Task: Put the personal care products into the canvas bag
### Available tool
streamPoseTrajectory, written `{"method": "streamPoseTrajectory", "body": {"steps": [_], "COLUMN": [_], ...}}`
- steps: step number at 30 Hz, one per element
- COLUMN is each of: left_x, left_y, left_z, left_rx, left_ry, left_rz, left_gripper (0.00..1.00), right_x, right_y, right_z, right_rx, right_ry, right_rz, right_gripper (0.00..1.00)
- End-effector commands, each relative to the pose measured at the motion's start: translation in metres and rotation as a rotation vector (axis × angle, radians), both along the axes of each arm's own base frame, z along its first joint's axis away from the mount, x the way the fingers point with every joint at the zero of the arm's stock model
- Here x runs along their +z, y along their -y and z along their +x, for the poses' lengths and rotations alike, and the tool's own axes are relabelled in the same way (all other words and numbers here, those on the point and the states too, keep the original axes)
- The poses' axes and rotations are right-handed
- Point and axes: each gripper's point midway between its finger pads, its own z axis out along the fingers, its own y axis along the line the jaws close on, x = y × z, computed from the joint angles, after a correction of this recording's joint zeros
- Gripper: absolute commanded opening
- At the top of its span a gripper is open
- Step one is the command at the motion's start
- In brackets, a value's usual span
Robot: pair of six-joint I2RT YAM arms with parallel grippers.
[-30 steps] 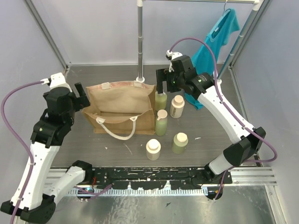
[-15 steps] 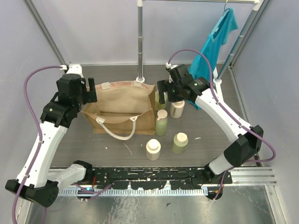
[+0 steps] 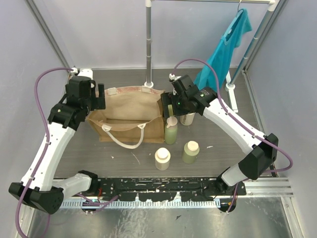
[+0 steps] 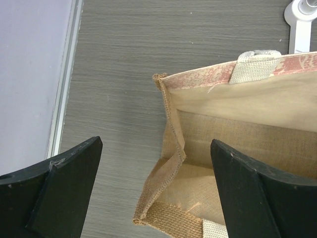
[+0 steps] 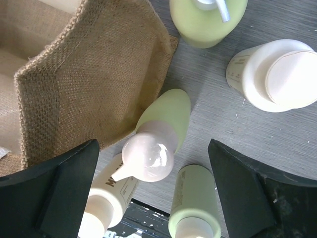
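Observation:
My right gripper moves down around the green pump bottle's pale head (image 3: 172, 121) (image 5: 148, 157) next and closes, since that head sits below, already between the open fingers.
The tan canvas bag (image 3: 126, 111) stands open at centre left. My left gripper (image 3: 97, 98) is open and empty over its left end; in the left wrist view the bag's folded left corner (image 4: 171, 158) lies between the fingers (image 4: 59, 191). My right gripper (image 3: 170, 105) is open and empty above the bottles by the bag's right side. The right wrist view shows a green pump bottle (image 5: 161, 141) between the fingers, another green pump bottle (image 5: 208, 20), a cream-capped bottle (image 5: 272, 74), a cream bottle (image 5: 106, 203) and a green bottle (image 5: 193, 203), beside the bag (image 5: 89, 79).
A teal shirt (image 3: 225, 49) hangs on a rail at the back right. A metal pole (image 3: 148, 44) stands just behind the bag, its white base in the left wrist view (image 4: 302, 15). Grey walls close in both sides. A black rail (image 3: 163, 186) runs along the near edge.
My left gripper has moved back and right to the bag's left end. My right gripper has moved left and down over the bottles beside the bag.

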Motion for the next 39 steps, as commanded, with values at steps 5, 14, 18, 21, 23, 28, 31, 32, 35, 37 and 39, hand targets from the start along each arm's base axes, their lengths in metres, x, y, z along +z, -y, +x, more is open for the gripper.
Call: {"method": "streamPoseTrajectory", "body": {"steps": [5,14,18,21,23,28,31,32,35,37,39], "left_x": [-0.02,-0.037,-0.048,-0.054,-0.061,-0.074,-0.074,-0.073,-0.07,-0.069,-0.069], "left_y": [0.002,-0.001,0.0,0.007,0.008,0.005,-0.001,-0.002,-0.004,-0.004,-0.003], "left_z": [-0.01,-0.014,-0.017,-0.014,-0.014,-0.009,-0.008,-0.008,-0.009,-0.01,-0.011], "left_rx": [-0.026,-0.026,-0.042,-0.075,-0.082,-0.065,-0.047,-0.046,-0.041,-0.043,-0.045], "left_ry": [-0.052,-0.079,-0.109,-0.116,-0.138,-0.156,-0.159,-0.155,-0.155,-0.157,-0.159], "left_rz": [-0.002,0.023,0.026,-0.001,-0.012,-0.041,-0.05,-0.049,-0.047,-0.051,-0.056], "left_gripper": [0.98,0.98,0.98,0.7,0.51,0.21,0.13,0.13,0.12,0.11,0.11], "right_x": [0.007,-0.008,-0.015,-0.018,-0.021,-0.035,-0.045,-0.048,-0.05,-0.052,-0.052], "right_y": [-0.012,-0.017,-0.023,-0.024,-0.024,-0.023,-0.021,-0.02,-0.019,-0.018,-0.017], "right_z": [-0.005,-0.01,-0.014,-0.016,-0.018,-0.022,-0.021,-0.02,-0.018,-0.018,-0.019], "right_rx": [0.009,0.008,0.015,0.011,0.007,0.0,-0.014,-0.017,-0.021,-0.017,-0.008], "right_ry": [0.011,-0.005,-0.019,-0.024,-0.03,-0.058,-0.06,-0.059,-0.055,-0.06,-0.07], "right_rz": [0.055,0.039,0.03,0.022,0.018,-0.005,-0.024,-0.03,-0.045,-0.057,-0.072], "right_gripper": [1.0,1.0,1.0,1.0,1.0,1.0,0.99,0.97,0.76,0.52,0.33]}}
